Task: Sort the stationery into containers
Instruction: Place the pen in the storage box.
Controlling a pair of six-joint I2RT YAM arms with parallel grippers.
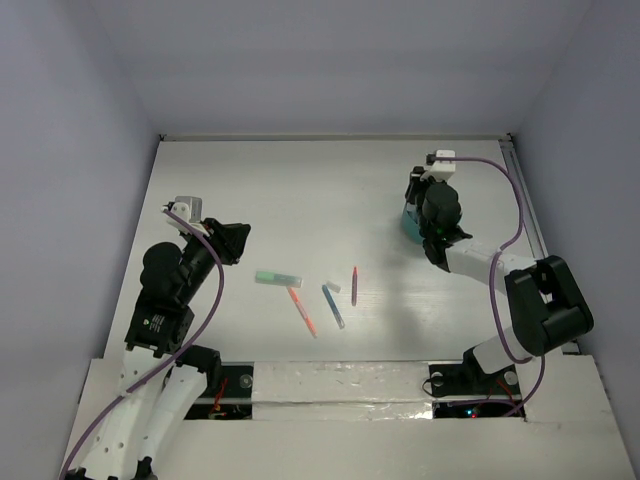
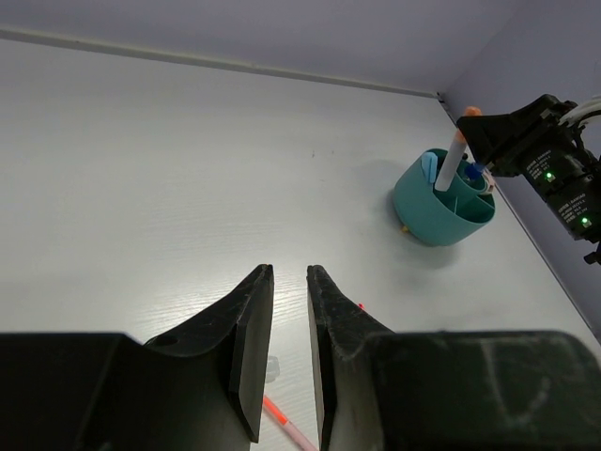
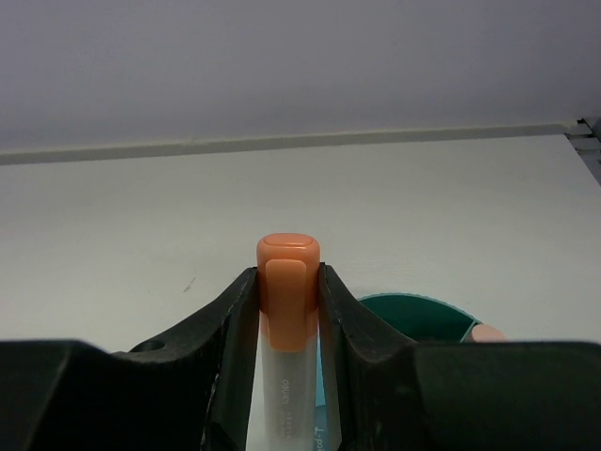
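The lower end of the orange-capped marker is already standing inside the teal cup (image 1: 411, 220) (image 3: 406, 317), so the robot's right gripper will go down slightly over the cup and then open its fingers.
The teal container cup (image 1: 408, 224) (image 2: 441, 202) (image 3: 413, 315) stands at the back right of the table. My right gripper (image 1: 432, 215) (image 3: 288, 274) is directly above it, shut on an orange-capped marker (image 3: 288, 282) (image 2: 453, 160) that stands upright with its lower end inside the cup. A blue item (image 2: 475, 172) is in the cup too. On the table's middle lie a green marker (image 1: 277, 278), an orange pen (image 1: 302, 310) (image 2: 286, 425), a blue pen (image 1: 333, 306) and a red crayon (image 1: 354, 285). My left gripper (image 1: 238, 240) (image 2: 289, 272) hovers left of them, jaws a narrow gap apart with nothing between.
A small clear piece (image 1: 333, 286) (image 2: 272, 368) lies among the pens. Grey walls enclose the table on three sides, and a rail (image 1: 525, 200) runs along the right edge close to the cup. The right arm's purple cable (image 1: 510, 215) loops beside it.
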